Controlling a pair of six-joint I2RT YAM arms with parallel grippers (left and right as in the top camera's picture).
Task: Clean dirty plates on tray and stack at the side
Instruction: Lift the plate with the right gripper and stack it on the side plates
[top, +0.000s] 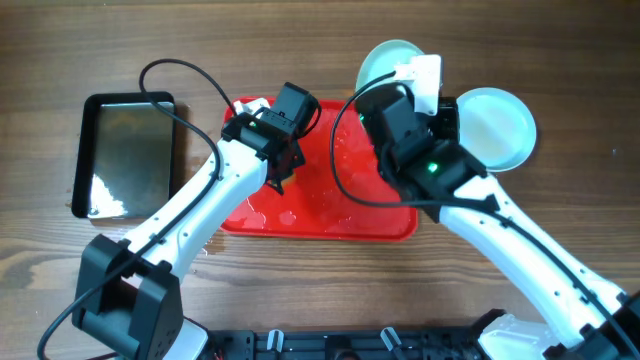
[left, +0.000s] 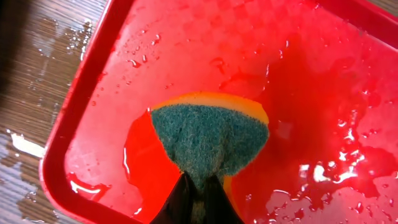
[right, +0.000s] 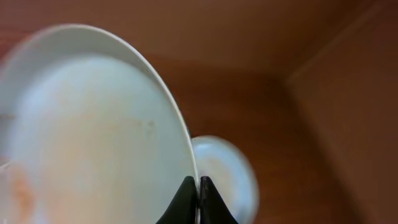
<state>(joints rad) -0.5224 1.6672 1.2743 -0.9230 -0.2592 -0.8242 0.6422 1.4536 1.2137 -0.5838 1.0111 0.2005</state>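
A second plate (top: 496, 130) (right: 225, 177) lies flat beside the tray, so the robot's right gripper should next turn the held plate level and lower it on top.
My left gripper (left: 200, 194) is shut on a green and yellow sponge (left: 208, 140), which hangs just over the wet red tray (left: 292, 68). From overhead that gripper (top: 280, 178) is above the tray's (top: 330, 222) left half. My right gripper (right: 198, 188) is shut on the rim of a pale plate (right: 93, 137), held on edge and tilted, with a faint orange tint on its face. From overhead this plate (top: 383, 60) pokes out behind the right arm past the tray's far edge. A second plate (top: 497, 127) lies flat on the table to the right and shows blurred below the held one (right: 227, 177).
A black shiny pan (top: 128, 155) sits on the wooden table at the left. Water drops and puddles cover the tray floor (left: 348, 174) and the table beside the tray's left rim (left: 37, 68). Cables loop over both arms.
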